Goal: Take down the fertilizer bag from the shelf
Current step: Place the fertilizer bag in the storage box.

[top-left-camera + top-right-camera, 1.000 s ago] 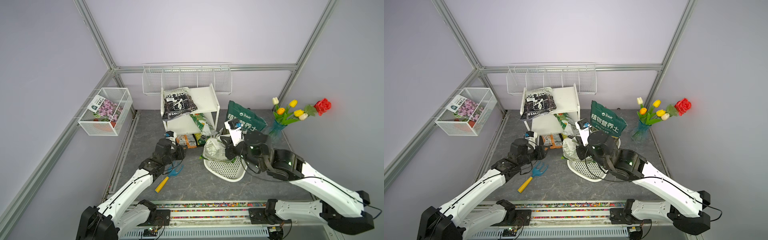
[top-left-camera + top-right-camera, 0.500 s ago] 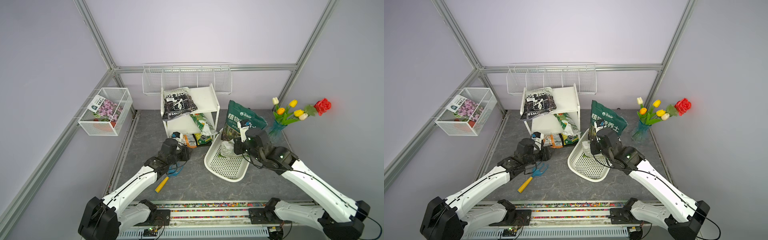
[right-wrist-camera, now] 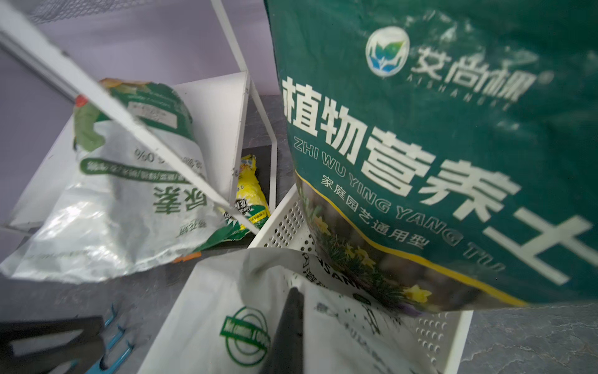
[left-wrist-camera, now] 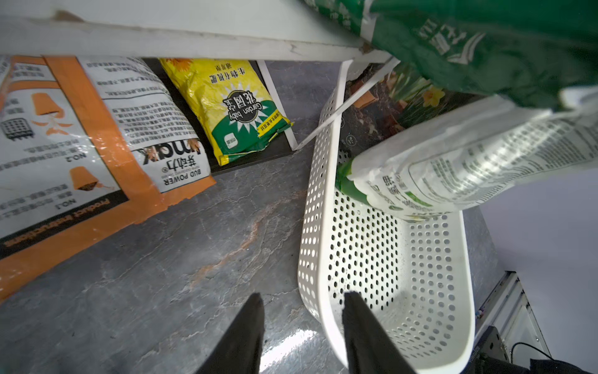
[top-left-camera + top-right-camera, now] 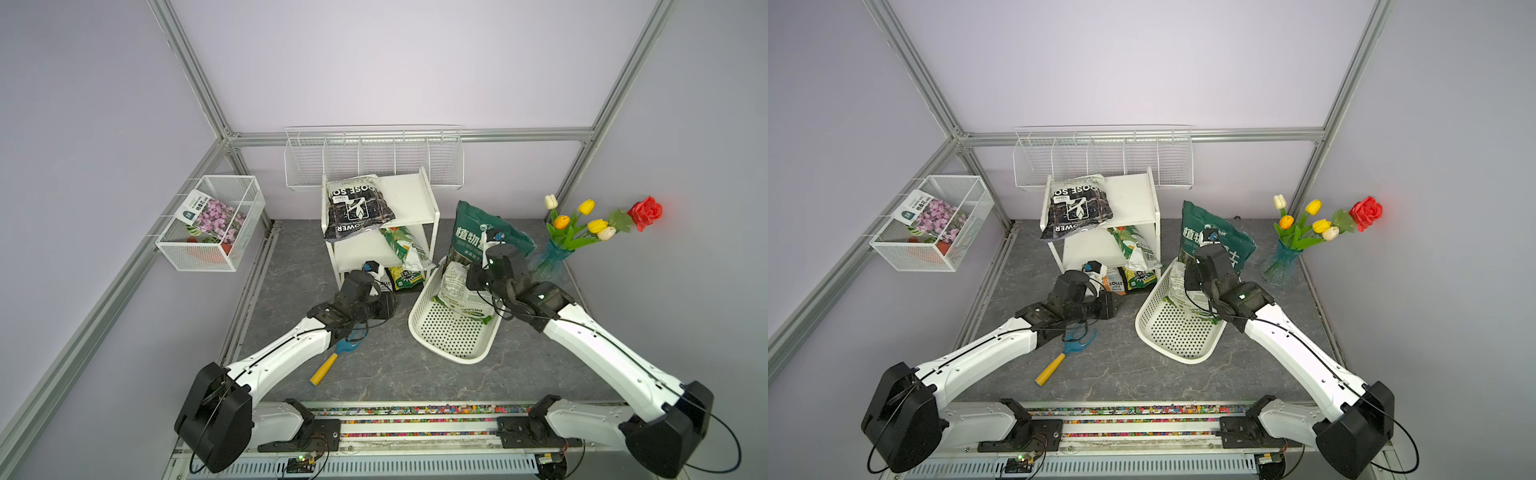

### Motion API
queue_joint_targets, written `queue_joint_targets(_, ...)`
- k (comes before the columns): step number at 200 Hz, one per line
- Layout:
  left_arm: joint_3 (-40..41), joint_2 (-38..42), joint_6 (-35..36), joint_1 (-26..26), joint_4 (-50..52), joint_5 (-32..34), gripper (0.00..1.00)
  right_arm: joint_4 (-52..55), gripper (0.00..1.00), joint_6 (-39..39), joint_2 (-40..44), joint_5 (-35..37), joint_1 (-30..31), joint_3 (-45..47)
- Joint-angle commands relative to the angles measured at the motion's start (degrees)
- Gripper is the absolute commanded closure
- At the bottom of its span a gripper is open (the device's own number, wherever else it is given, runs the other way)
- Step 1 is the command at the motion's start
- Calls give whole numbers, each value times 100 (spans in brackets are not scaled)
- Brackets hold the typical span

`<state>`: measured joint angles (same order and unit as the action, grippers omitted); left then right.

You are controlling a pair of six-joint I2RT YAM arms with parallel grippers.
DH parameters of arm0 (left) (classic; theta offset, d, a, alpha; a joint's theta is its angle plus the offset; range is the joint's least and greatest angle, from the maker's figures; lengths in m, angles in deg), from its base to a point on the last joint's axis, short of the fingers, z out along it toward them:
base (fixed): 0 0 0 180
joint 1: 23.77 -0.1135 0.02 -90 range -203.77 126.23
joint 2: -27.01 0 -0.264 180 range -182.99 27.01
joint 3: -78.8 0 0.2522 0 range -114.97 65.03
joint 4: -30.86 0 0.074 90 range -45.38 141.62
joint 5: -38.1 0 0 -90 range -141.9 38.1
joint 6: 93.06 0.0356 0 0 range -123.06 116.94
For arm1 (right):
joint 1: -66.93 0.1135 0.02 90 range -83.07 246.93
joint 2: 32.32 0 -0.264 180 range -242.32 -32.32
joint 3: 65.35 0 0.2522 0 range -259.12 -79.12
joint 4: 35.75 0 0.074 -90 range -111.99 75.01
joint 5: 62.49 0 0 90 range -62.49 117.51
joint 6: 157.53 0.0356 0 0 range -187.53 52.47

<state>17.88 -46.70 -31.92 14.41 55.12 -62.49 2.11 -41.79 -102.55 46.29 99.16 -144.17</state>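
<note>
Next, my right gripper moves outward and lets go of the white bag's fold against the dark green bag standing outward, since the white bag's lower end sits in the basket.
The fertilizer bag is white with green print. My right gripper is shut on a fold of the bag, which hangs with its lower end inside the white perforated basket. The white three-tier shelf stands just left of it. My left gripper is open, low over the floor at the basket's left rim, and the rim shows between its fingers. The bag hangs beyond it.
A black soil bag lies on the shelf's top tier, a green-white bag on the middle, orange and yellow bags at the bottom. A big dark green bag stands in the back of the basket. A blue rake, flower vase and wire baskets are nearby.
My right gripper carried the white bag from in front of the shelf to the right and into the basket. My left gripper slid right to the basket's rim; the basket stayed flat.
</note>
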Motion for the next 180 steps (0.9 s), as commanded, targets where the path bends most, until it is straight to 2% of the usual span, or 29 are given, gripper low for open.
queue_joint_targets(1, -101, -82, 85, 58, -25, -100, 56, -1674, 100, 51, 86, 455, -242, -188)
queue_joint_targets(35, -1, -60, 54, 59, -58, -80, 56, -1989, 100, 407, -55, 373, -644, 108)
queue_joint_targets(61, 26, -72, 65, 59, -25, -84, 56, -2273, 100, 389, -232, 343, -870, 238)
queue_joint_targets(94, 49, -64, 30, 59, -28, -55, 56, -2225, 100, 635, -410, -191, -1228, 248)
queue_joint_targets(120, 54, -70, 21, 59, -47, -5, 55, -2219, 99, 686, -468, -461, -1262, 333)
queue_joint_targets(148, 35, -69, 21, 55, -5, 43, 56, -2298, 83, 749, -420, -555, -1263, 463)
queue_joint_targets(156, 39, -57, 17, 56, 7, 48, 56, -2330, 72, 749, -395, -592, -1263, 480)
queue_joint_targets(169, 39, -30, 21, 56, 33, 80, 56, -2277, 46, 762, -376, -643, -1263, 454)
queue_joint_targets(180, 33, -23, 30, 58, 60, 101, 56, -2195, 35, 784, -355, -659, -1265, 403)
